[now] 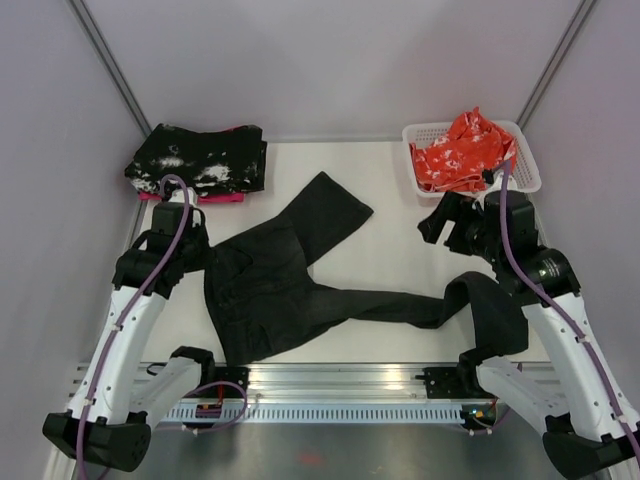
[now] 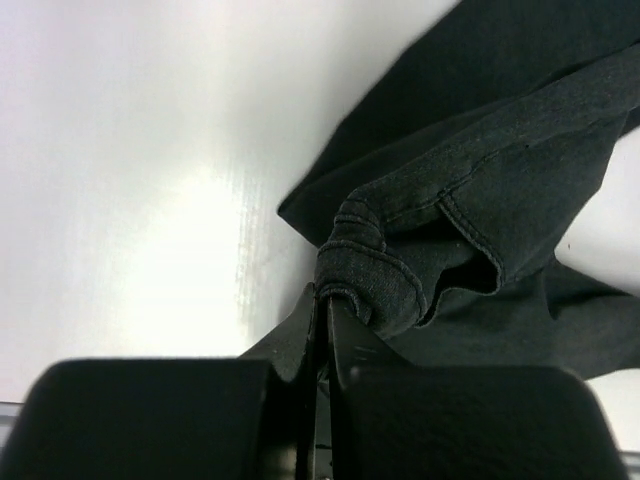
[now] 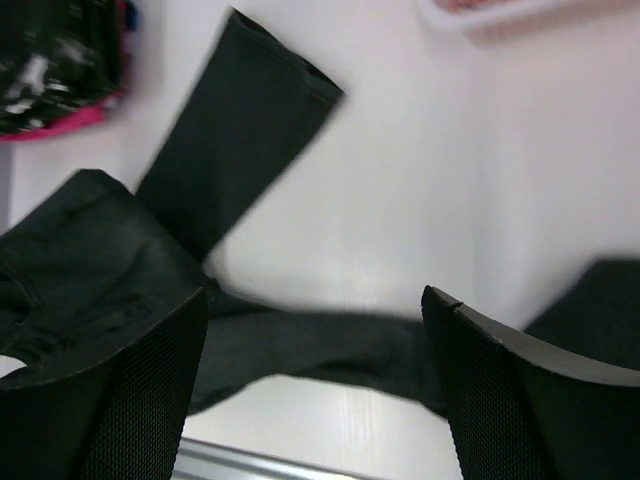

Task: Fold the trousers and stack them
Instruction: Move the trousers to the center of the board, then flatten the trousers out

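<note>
The far leg's near hem corner [image 1: 366, 211] [image 3: 331, 92] lies uncovered. My right gripper should next lower its open fingers onto it, to the left and slightly up in the top view.
The black trousers [image 1: 270, 290] lie spread on the white table, waist to the left. One leg points toward the back middle. The other leg runs right along the near edge, and its end [image 1: 497, 315] bunches by the right arm. My left gripper [image 2: 325, 296] is shut on a bunched fold of the waistband [image 2: 365, 255]; from above it sits at the waist's left edge [image 1: 200, 258]. My right gripper [image 3: 315, 296] hangs open above the table with nothing between its fingers, and the trousers [image 3: 235, 140] lie below it. From above, it [image 1: 437, 222] is in front of the basket.
A folded stack, black cloth speckled white over pink [image 1: 200, 163], sits at the back left. A white basket [image 1: 527, 178] holding orange-red printed cloth [image 1: 460, 150] stands at the back right. A metal rail [image 1: 330, 395] runs along the near edge. Walls close in both sides.
</note>
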### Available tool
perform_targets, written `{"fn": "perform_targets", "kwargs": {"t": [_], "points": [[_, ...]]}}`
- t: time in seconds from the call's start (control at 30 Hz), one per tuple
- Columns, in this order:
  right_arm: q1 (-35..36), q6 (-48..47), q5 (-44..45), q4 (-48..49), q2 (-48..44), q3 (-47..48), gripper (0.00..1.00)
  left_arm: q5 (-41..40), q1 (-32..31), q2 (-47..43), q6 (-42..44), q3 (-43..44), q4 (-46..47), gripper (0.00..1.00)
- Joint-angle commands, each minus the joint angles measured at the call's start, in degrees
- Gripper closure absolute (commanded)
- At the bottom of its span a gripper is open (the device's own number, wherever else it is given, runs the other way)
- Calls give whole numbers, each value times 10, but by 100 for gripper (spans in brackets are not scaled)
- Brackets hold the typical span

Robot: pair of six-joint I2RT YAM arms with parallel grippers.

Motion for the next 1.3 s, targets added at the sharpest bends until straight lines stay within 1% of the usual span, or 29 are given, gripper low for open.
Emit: {"fn": "perform_targets", "kwargs": {"t": [0.0, 0.03, 0.07, 0.13, 0.17, 0.23, 0.27, 0.33, 0.37, 0.43, 0.47, 0.53, 0.57, 0.67, 0.8, 0.9, 0.93, 0.97, 1.07, 1.1, 1.17, 1.2, 1.23, 1.27], "points": [[0, -54, -78, 116, 54, 2, 7, -69, 10, -2, 55, 59, 1, 98], [0, -54, -88, 157, 71, -11, 7, -74, 10, 6, 55, 60, 2, 98], [1, -50, -92, 231, 108, -22, 8, -77, 12, 8, 55, 59, 5, 98], [12, -57, -106, 297, 153, -39, 8, -79, 19, 10, 51, 54, 21, 98], [18, -60, -104, 354, 200, -40, 8, -79, 22, 11, 49, 53, 27, 98], [37, -80, -98, 399, 248, -25, 8, -75, 37, 13, 44, 52, 39, 98], [50, -93, -89, 428, 302, -1, 8, -74, 47, 14, 42, 49, 42, 98], [57, -126, -85, 433, 362, 35, 8, -77, 56, 14, 43, 44, 48, 98], [59, -132, -76, 432, 421, 77, 8, -80, 66, 13, 43, 36, 50, 98], [59, -143, -64, 429, 475, 115, 8, -82, 77, 11, 45, 28, 53, 98], [60, -147, -57, 439, 520, 142, 8, -91, 87, 8, 46, 19, 57, 98], [60, -153, -43, 449, 562, 167, 9, -101, 92, 2, 47, 11, 63, 98], [63, -161, -35, 449, 599, 193, 9, -99, 96, 0, 48, 6, 67, 98], [72, -190, -9, 435, 664, 241, 9, -96, 100, -5, 50, -1, 67, 98], [76, -208, 7, 426, 719, 269, 10, -99, 103, -6, 51, -3, 70, 98], [76, -210, 17, 408, 749, 281, 14, -93, 105, -8, 53, -1, 72, 98], [76, -211, 17, 402, 753, 281, 18, -92, 105, -10, 53, -1, 73, 98], [76, -209, 8, 401, 753, 270, 19, -87, 106, -12, 53, -2, 73, 98], [76, -200, 0, 416, 737, 234, 32, -84, 107, -12, 52, -8, 77, 98], [76, -199, 0, 419, 733, 225, 45, -84, 107, -10, 51, -10, 80, 98], [76, -198, 0, 419, 721, 205, 60, -80, 107, -8, 49, -12, 82, 98], [77, -198, -2, 418, 718, 199, 87, -79, 107, -8, 47, -12, 84, 98], [76, -198, -2, 416, 706, 191, 99, -77, 107, -9, 47, -14, 88, 98], [76, -196, 0, 418, 695, 168, 100, -78, 107, -11, 49, -14, 89, 98]]}}
